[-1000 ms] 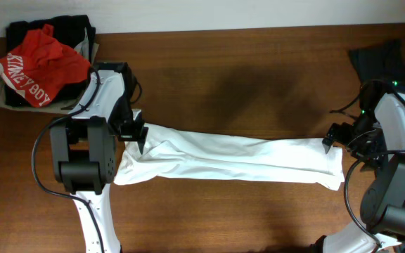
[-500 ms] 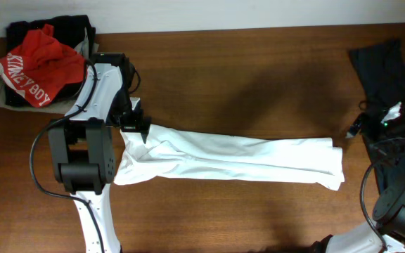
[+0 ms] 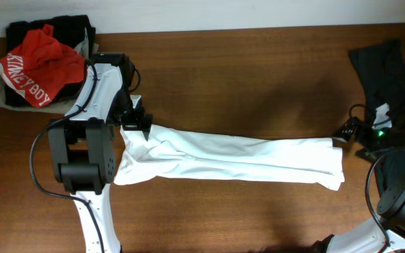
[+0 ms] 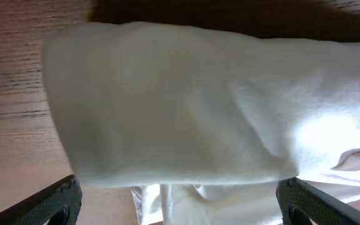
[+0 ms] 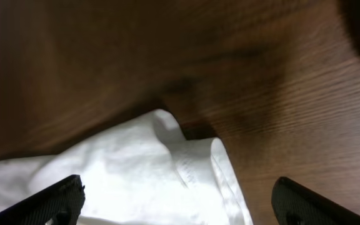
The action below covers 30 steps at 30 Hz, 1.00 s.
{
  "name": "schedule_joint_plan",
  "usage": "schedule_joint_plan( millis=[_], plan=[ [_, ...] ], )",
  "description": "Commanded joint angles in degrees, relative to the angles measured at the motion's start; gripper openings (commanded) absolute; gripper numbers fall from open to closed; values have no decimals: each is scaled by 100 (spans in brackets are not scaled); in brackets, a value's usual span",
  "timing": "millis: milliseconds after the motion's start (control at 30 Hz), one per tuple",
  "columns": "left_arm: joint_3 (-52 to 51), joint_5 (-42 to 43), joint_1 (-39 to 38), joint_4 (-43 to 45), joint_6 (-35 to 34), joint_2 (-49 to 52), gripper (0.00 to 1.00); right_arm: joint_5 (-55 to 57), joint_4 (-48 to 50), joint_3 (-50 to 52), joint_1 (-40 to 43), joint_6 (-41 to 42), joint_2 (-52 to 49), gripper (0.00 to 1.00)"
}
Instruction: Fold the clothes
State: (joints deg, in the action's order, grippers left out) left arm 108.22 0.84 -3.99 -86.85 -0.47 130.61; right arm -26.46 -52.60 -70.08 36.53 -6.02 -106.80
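My right gripper is above the garment's short edge [image 3: 333, 161] [image 5: 216, 194], which is to its left in the overhead view, so I will lower it that way and back with its fingers open.
A long white garment [image 3: 238, 158] lies folded into a band across the wooden table. My left gripper [image 3: 138, 126] is open over its left end. In the left wrist view the white cloth [image 4: 186, 106] fills the frame between the wide-apart fingers [image 4: 180, 209]. My right gripper [image 3: 344, 132] is open just off the garment's right end. The right wrist view shows the cloth's corner [image 5: 142, 169] between the spread fingers [image 5: 177, 209]. Neither gripper holds anything.
A pile of clothes sits at the back left, with a red printed shirt [image 3: 41, 60] on dark garments [image 3: 55, 28]. A dark garment [image 3: 385, 67] lies at the back right beside the right arm. Bare wood table [image 3: 259, 77] lies behind the white garment.
My right gripper left the garment's right corner and drew back to the right and up. My left gripper shifted slightly toward the back at the left end. The garment stayed put.
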Motion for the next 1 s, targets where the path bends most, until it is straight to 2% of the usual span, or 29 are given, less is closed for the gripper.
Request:
schedule_joint_plan(
  millis=[0, 333, 400, 567, 900, 967],
  plan=[
    [90, 181, 39, 31, 2, -184, 99, -116, 308, 472, 105, -105, -48, 99],
    [90, 605, 37, 286, 2, -184, 99, -142, 509, 1204, 22, -28, -50, 99],
    [90, 603, 37, 286, 2, -184, 99, -142, 514, 1325, -42, 284, -52, 100],
    [90, 603, 35, 284, 2, -184, 99, -136, 485, 1526, -289, 505, -52, 73],
    [90, 603, 35, 284, 2, -184, 99, -74, 472, 1539, -481, 717, -50, 6],
    [90, 603, 35, 284, 2, -184, 99, -76, 459, 1513, -463, 719, -46, 4]
  ],
)
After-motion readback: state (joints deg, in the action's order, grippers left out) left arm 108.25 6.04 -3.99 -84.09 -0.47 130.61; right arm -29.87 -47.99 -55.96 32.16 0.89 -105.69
